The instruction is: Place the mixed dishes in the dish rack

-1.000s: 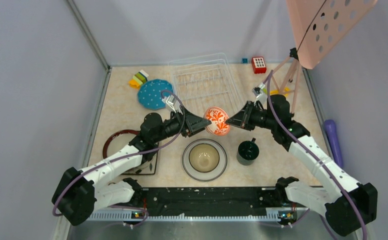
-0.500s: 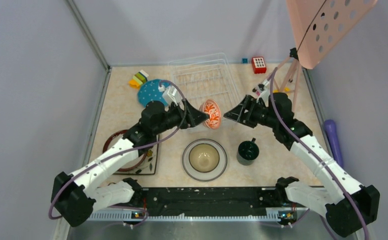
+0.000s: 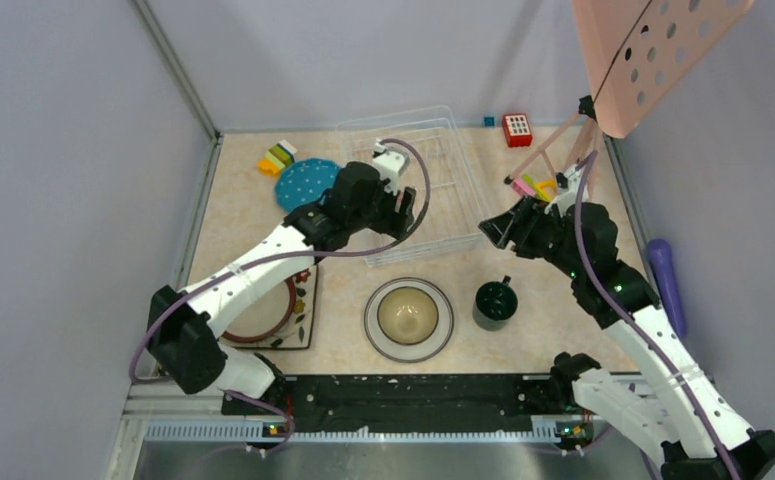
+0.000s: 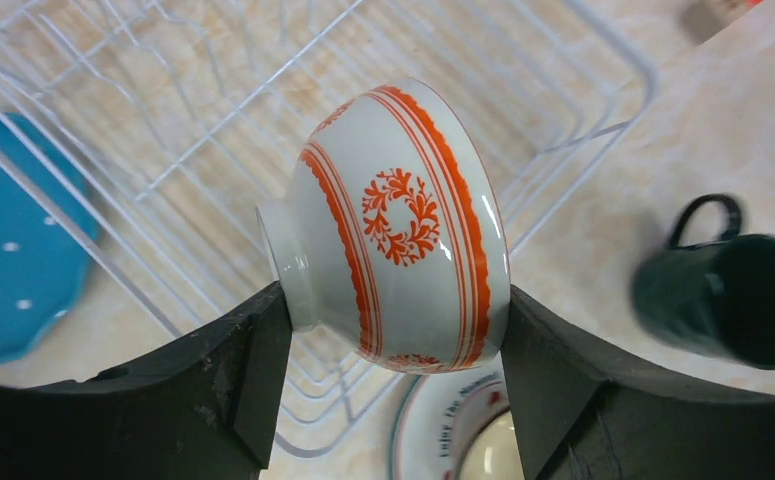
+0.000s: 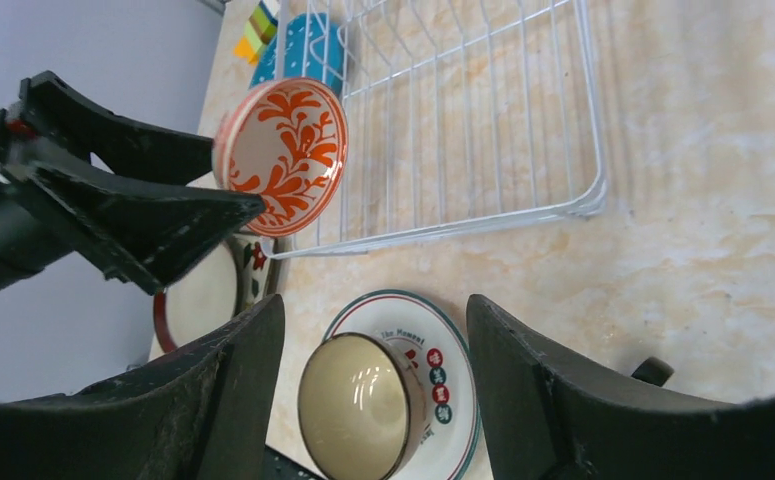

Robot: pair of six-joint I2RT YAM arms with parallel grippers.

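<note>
The rack's near end (image 3: 386,244) (image 4: 239,242) is below the sideways bowl, so my left gripper will next tilt and lower to bring the bowl onto the rack's wires with its opening down, and then release it.
The orange-white bowl (image 4: 395,225) lies on its side between the fingers of my left gripper (image 4: 393,305), which is shut on it above the near left corner of the dish rack (image 4: 163,150). In the right wrist view the bowl (image 5: 281,155) faces me, clamped by the left gripper's fingers (image 5: 163,215). From above, the left gripper (image 3: 395,205) hides the bowl at the dish rack (image 3: 433,170). My right gripper (image 3: 493,228) is open and holds nothing, right of the rack. Below its fingers the brown bowl (image 5: 363,405) sits on the grey-rimmed plate (image 5: 443,350).
The dark green mug (image 3: 494,302) stands right of the grey-rimmed plate (image 3: 441,330). The blue dotted plate (image 3: 306,182) lies left of the rack. The square leaf-patterned plate (image 3: 303,330) sits near left under a red-rimmed dish. Toy blocks (image 3: 277,157) and the pink board's tripod (image 3: 573,150) stand at the back.
The right gripper opened, let go of the orange-white bowl and drew back to the right. The left arm carried the bowl away from the table's middle to the rack's near left corner.
</note>
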